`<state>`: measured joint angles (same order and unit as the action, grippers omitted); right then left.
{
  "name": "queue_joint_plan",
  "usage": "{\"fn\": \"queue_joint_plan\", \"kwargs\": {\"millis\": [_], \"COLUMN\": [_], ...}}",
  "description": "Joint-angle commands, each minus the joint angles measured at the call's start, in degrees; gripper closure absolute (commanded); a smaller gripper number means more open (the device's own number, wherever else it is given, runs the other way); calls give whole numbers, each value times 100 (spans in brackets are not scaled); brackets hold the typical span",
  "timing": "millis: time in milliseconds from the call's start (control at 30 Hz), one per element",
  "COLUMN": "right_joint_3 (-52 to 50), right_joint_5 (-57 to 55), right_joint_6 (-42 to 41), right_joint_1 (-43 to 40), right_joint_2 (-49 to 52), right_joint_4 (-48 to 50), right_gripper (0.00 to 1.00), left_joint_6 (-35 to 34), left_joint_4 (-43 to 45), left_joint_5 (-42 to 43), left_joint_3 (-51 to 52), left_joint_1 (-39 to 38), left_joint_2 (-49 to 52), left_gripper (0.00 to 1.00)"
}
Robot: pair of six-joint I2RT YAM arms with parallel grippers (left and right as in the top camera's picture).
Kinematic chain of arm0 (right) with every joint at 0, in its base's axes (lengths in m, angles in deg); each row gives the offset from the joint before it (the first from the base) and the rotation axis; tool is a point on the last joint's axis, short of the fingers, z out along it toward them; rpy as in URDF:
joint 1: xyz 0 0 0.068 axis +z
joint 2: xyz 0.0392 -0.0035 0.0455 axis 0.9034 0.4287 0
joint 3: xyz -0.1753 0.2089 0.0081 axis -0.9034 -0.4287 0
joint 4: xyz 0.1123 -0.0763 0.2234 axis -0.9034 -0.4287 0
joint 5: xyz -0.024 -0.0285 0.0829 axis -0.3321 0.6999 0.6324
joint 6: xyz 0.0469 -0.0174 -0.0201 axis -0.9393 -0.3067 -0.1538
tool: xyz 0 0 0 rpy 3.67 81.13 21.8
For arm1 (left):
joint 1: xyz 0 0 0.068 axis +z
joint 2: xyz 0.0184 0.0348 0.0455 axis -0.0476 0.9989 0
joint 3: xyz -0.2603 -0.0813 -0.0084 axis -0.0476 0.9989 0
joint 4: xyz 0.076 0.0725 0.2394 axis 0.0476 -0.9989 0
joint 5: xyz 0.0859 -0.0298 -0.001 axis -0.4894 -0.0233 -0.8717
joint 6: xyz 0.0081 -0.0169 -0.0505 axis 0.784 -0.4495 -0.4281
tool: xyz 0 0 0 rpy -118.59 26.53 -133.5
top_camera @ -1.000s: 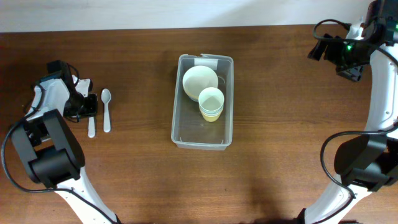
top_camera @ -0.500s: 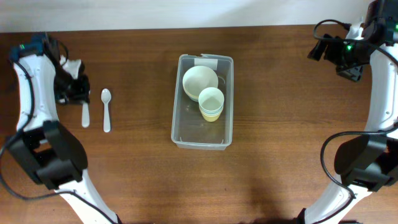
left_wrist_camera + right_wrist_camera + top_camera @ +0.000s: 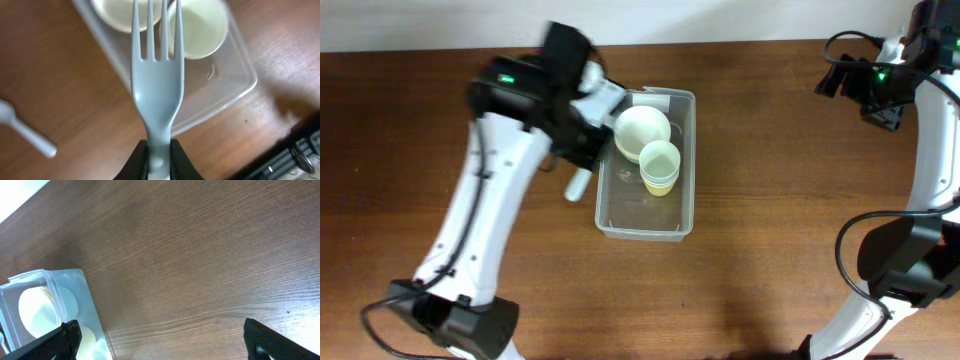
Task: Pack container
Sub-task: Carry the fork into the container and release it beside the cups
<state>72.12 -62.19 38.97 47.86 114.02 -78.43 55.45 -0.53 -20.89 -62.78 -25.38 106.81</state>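
Observation:
My left gripper moves across and down to release the fork next. The container's bottom beside the cups lies below, to the gripper's right in the overhead view, hence this move.
The clear container stands mid-table with a cream bowl and stacked pastel cups inside. My left gripper is shut on the handle of a pale plastic fork and holds it just off the container's left wall. In the left wrist view the fork sticks out of the gripper, its tines over the container edge. My right gripper is open and empty at the far right back. Its wrist view shows the gripper above bare wood, with the container at lower left.
A white spoon lies on the wood to the left of the container; in the overhead view my left arm hides it. The container's white label is at its far short end.
My left arm has swung from the far left of the table to the container's left side, carrying the fork off the table. The right arm has not moved.

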Motion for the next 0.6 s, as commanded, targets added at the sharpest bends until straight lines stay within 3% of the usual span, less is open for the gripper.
{"fn": "queue_joint_plan", "kwargs": {"millis": [0, 367, 567], "right_joint_3": [35, 35, 35], "right_joint_5": [-35, -35, -35], "right_joint_6": [15, 15, 15], "right_joint_1": [-15, -15, -15], "right_joint_2": [-22, -22, -22], "right_joint_4": [13, 13, 13], "right_gripper": [1, 1, 1], "left_joint_6": [-549, -2107, -2647], "left_joint_4": [457, 2780, 3158], "left_joint_5": [-199, -205, -903], "left_joint_3": [728, 2752, 3110], "left_joint_1": [-389, -420, -420], "left_joint_2": [-48, -44, -44], "left_gripper": [98, 98, 97]}}
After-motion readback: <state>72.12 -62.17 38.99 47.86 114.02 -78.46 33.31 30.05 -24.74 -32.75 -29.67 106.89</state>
